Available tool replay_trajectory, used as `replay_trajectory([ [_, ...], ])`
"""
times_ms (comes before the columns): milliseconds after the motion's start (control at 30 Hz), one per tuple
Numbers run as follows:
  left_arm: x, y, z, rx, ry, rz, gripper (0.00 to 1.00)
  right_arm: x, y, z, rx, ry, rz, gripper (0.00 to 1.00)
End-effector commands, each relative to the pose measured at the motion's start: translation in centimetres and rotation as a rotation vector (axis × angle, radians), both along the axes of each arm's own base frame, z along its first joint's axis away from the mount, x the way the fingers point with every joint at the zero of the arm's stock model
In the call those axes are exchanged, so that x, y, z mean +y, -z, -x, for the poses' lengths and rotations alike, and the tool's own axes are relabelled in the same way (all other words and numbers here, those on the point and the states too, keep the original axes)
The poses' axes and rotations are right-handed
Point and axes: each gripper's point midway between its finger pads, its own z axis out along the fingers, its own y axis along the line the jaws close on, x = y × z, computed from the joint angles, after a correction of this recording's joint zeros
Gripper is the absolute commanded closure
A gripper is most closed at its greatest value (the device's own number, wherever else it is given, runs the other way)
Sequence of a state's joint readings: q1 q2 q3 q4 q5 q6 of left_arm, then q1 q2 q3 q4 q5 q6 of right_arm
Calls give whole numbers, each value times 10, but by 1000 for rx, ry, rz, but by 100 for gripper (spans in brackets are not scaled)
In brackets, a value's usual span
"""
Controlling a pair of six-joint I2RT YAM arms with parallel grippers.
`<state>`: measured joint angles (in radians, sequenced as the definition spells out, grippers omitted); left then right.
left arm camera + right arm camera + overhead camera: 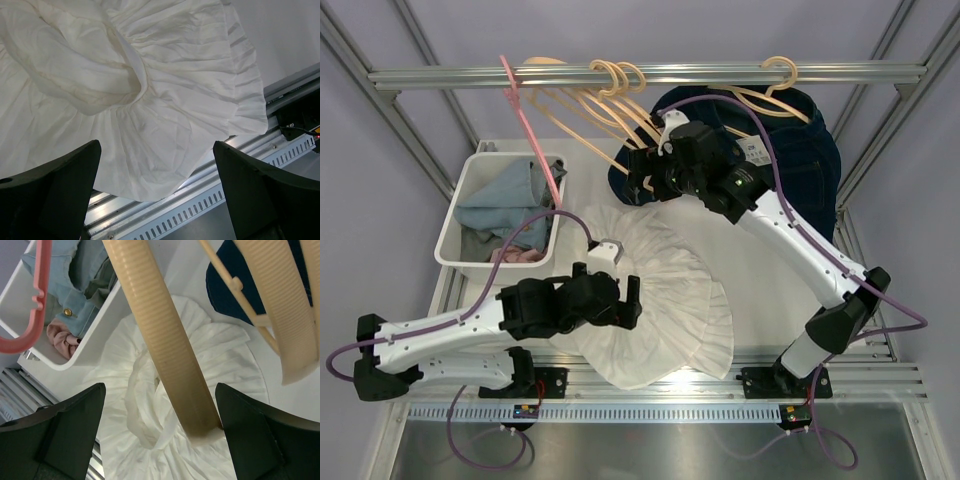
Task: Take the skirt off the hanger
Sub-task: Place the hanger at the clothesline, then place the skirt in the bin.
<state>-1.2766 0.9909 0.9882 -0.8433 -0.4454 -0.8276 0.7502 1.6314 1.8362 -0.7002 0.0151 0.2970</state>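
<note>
I should next lower my left gripper to its right in the top view, onto the end fold of the skirt's waistband, because that fold stands raised.
The white pleated skirt [665,290] lies spread flat on the table, free of any hanger; it also shows in the left wrist view [150,95] and the right wrist view [165,445]. My left gripper [632,302] is open and empty, hovering over the skirt's near hem [157,192]. My right gripper [642,182] is open up by the bare beige hangers [610,120] on the rail. One beige hanger arm [160,340] passes between its fingers [159,405], close to the right finger; I cannot tell whether it touches.
A white bin [460,255] of clothes stands at the left. A pink hanger [535,135] and a dark denim garment [805,150] hang from the top rail [720,73]. The slotted aluminium table edge [200,197] runs just beyond the skirt's hem.
</note>
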Motion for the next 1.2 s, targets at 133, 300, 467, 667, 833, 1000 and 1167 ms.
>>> replay_trajectory([
  [133, 4, 20, -11, -11, -77, -105, 1, -27, -53, 25, -112, 38, -72, 0],
  [300, -8, 36, -13, 16, -69, -183, 1, -54, -59, 33, -114, 111, -25, 0],
  [467, -28, 50, -14, 40, -54, -180, 1, -95, -64, 50, -131, 211, 11, 1],
  [667, -51, 75, -24, 45, -6, -253, 1, -148, -74, 87, -169, 284, -8, 0],
  [833, -67, 107, -43, 105, -13, -281, 1, -177, -84, 120, -178, 292, -68, 1],
  [1000, -73, 145, -62, 128, -29, -384, 1, -192, -91, 138, -203, 286, -110, 1],
  [1167, -87, 188, -63, 218, 13, -385, 1, -204, -101, 152, -231, 285, -152, 0],
])
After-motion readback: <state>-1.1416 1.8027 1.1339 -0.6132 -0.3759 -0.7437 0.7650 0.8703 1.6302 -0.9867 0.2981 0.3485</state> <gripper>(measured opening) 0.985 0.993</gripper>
